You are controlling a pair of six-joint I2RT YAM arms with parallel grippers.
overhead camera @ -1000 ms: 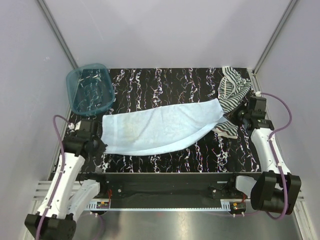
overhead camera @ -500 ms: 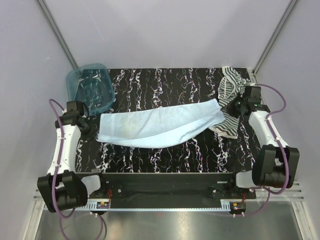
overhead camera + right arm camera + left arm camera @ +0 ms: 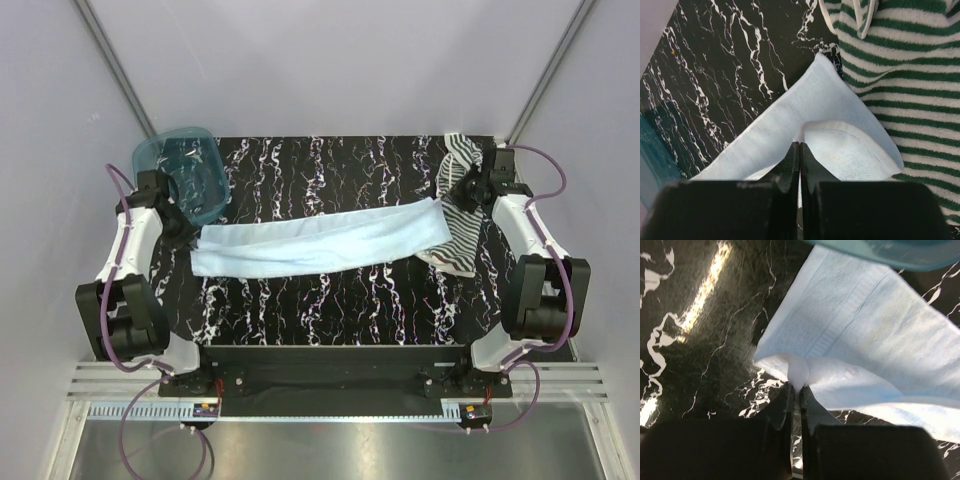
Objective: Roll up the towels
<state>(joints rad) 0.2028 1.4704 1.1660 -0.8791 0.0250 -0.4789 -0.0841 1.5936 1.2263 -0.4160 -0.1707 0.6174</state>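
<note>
My left gripper moves outward next and releases the towel's pinched corner over the part of the towel by the basket (image 3: 822,305), outward of it, still uncovered.
The pale blue towel (image 3: 320,245) lies as a long narrow band across the black marbled table, doubled over lengthwise. At its left end, my left gripper (image 3: 186,230) is shut on a pinched corner of it (image 3: 798,371). At the right end, my right gripper (image 3: 456,196) is shut on a fold of the same towel (image 3: 840,150). The green-and-white striped towel (image 3: 462,205) lies crumpled at the back right, partly under the blue towel's right end (image 3: 900,75).
A teal see-through basket (image 3: 160,160) stands at the back left corner, just behind my left gripper; its rim (image 3: 900,250) overhangs the towel in the left wrist view. Grey walls close in the table on three sides.
Both arms have swung toward the back of the table, carrying the blue towel's near edge over itself. The towel went from a wide sheet to a narrow band.
</note>
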